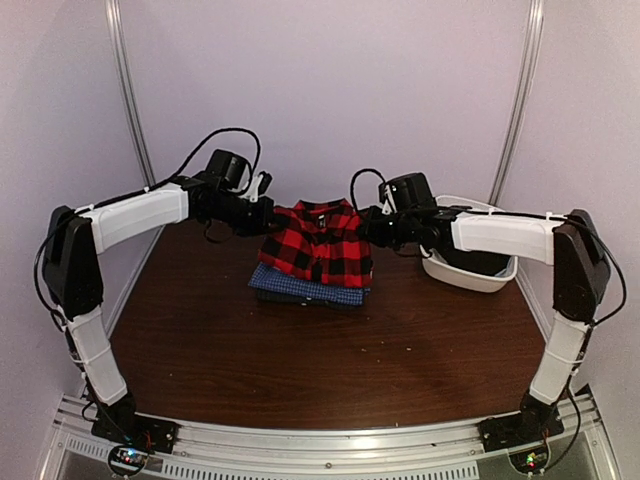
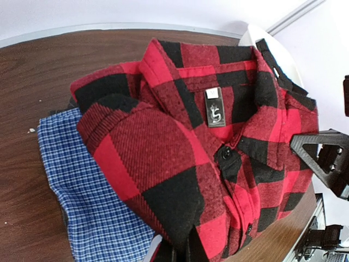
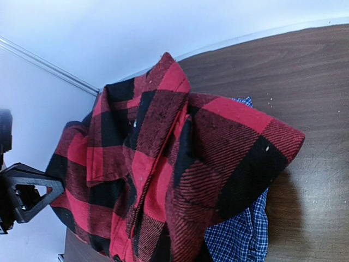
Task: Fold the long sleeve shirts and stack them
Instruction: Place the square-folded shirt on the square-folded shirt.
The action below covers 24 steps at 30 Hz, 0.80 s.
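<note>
The right gripper lowers the plaid edge onto the blue check shirt below the gripper next and releases it, because the plaid still hangs raised.
The folded red-and-black plaid shirt (image 1: 320, 240) is held up above the folded blue check shirt (image 1: 310, 288) at the back middle of the table. My left gripper (image 1: 266, 224) is shut on the plaid shirt's left edge. In the left wrist view its dark fingertips (image 2: 191, 248) pinch a black square of the plaid shirt (image 2: 207, 136), with the blue check shirt (image 2: 82, 180) beneath. My right gripper (image 1: 369, 234) is shut on the right edge. In the right wrist view the bunched plaid shirt (image 3: 180, 164) hides its fingers, and the blue check shirt (image 3: 245, 234) shows below.
A white basin (image 1: 470, 268) stands on the table just right of the shirts, behind my right arm. Grey walls close in the back and both sides. The brown table (image 1: 320, 360) stretches toward the arm bases.
</note>
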### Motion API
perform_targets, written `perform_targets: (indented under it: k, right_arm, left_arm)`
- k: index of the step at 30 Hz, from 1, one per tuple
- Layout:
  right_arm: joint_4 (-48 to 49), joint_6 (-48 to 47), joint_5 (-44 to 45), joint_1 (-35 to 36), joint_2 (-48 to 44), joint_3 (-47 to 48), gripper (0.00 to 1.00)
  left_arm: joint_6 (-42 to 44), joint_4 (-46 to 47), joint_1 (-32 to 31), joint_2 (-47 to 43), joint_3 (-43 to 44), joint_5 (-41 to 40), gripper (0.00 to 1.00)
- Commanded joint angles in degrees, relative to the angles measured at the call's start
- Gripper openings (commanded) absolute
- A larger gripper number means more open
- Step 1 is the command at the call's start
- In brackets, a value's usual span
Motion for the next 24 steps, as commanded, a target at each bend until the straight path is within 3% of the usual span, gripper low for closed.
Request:
perform_targets:
  k: [1, 16, 21, 24]
  right_arm:
    - [-0.12, -1.33, -1.81, 0.41, 5.43, 5.67, 0.0]
    - [-2.9, -5.95, -1.33, -4.0, 20.71, 10.82, 0.0]
    - [-4.34, -8.59, -2.42, -4.79, 22.32, 11.39, 0.2]
    - [-6.63, -10.67, -1.93, -4.83, 21.72, 12.24, 0.35]
  left_arm:
    - [1.97, 1.12, 3.07, -1.64, -0.93, 2.87, 0.0]
    - [1.44, 2.95, 6.68, 9.66, -4.31, -0.67, 0.0]
    - [-0.91, 4.24, 6.73, 10.56, -7.04, -5.31, 0.0]
    - [-1.9, 4.95, 6.77, 10.12, -8.65, -6.19, 0.07]
